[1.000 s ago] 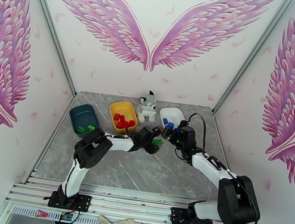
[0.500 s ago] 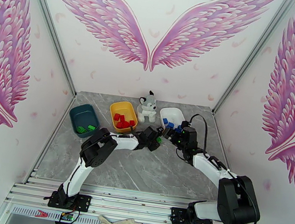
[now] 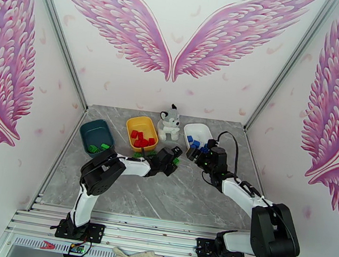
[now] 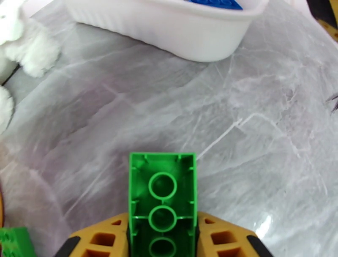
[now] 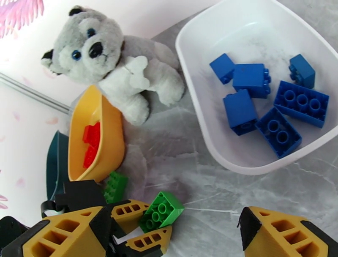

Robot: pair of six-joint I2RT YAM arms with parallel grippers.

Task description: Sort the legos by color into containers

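Observation:
My left gripper should next lift and swing over the dark teal tub of green legos, past the yellow tub [image 3: 142,122], to release the matching lego.
My left gripper [image 3: 174,159] is shut on a green lego [image 4: 162,203], held between its yellow fingers [image 4: 101,239] just above the marble table; the same green lego [image 5: 161,211] is in front of the white tub [image 5: 203,127] and a little to its left. Several blue legos [image 5: 253,80] lie in that white tub [image 3: 198,132]. Red legos [image 3: 140,139] fill the yellow tub [image 3: 142,122], and green ones [image 3: 98,147] lie in the dark teal tub [image 3: 95,131]. My right gripper [image 5: 190,239] stands open near the white tub's front, nothing between its fingers [image 5: 283,232].
A plush husky [image 3: 169,122] sits between the yellow and white tubs. A loose green lego [image 5: 115,186] lies on the table by the yellow tub [image 5: 95,139], and shows again [image 4: 14,241] at the left wrist view's corner. The two grippers are close together.
My left gripper, still holding the green lego, has drawn back a little to the left and its elbow has swung left. The right arm has hardly moved.

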